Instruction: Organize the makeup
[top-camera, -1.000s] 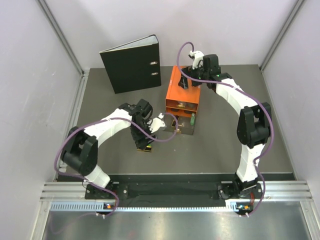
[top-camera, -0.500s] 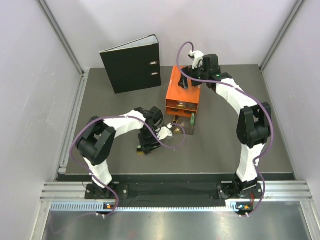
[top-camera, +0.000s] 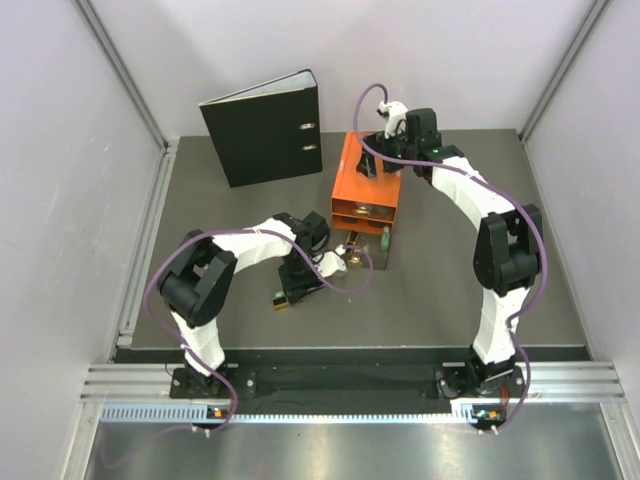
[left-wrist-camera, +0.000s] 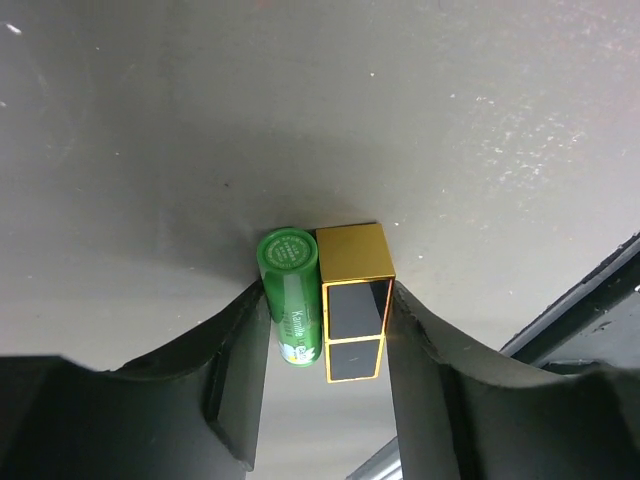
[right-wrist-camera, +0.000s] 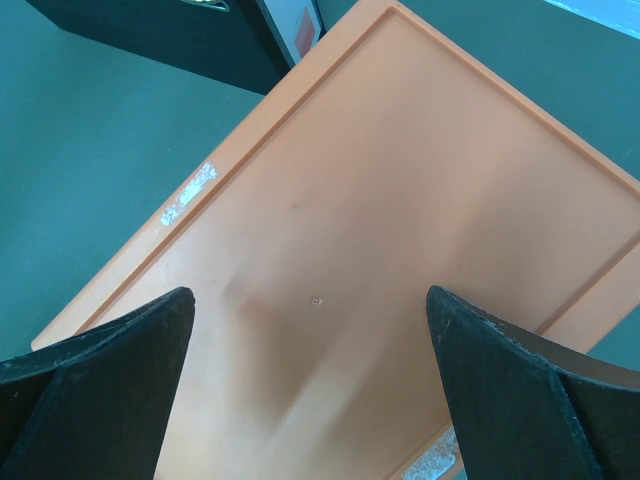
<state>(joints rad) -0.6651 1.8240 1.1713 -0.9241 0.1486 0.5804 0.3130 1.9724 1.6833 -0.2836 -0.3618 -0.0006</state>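
I will next lift my left gripper outward over the pulled-out lower drawer (top-camera: 362, 256), then dip to release the stick and case, as another green stick is already inside.
In the left wrist view a green stick (left-wrist-camera: 290, 300) and a black case with gold edges (left-wrist-camera: 356, 320) lie side by side between my left gripper's (left-wrist-camera: 327, 300) fingers. One finger presses the stick and the other presses the case. In the top view this gripper (top-camera: 289, 288) is low over the mat, in front of the orange drawer box (top-camera: 368, 180), with the pair (top-camera: 281, 297) at its tip. My right gripper (right-wrist-camera: 308, 300) is open and empty just above the box's flat top (right-wrist-camera: 400, 150). It also shows in the top view (top-camera: 375, 165). Another green stick (top-camera: 383, 240) lies in the box's pulled-out lower drawer (top-camera: 362, 256).
A black ring binder (top-camera: 265, 130) stands upright at the back left, and its corner shows in the right wrist view (right-wrist-camera: 200, 40). Grey walls enclose the mat on the left, back and right. A rail (top-camera: 350, 385) runs along the near edge.
My left arm has folded in, its elbow swinging right and its wrist turning, while the gripper stayed at the green stick and black case. The right arm has not moved.
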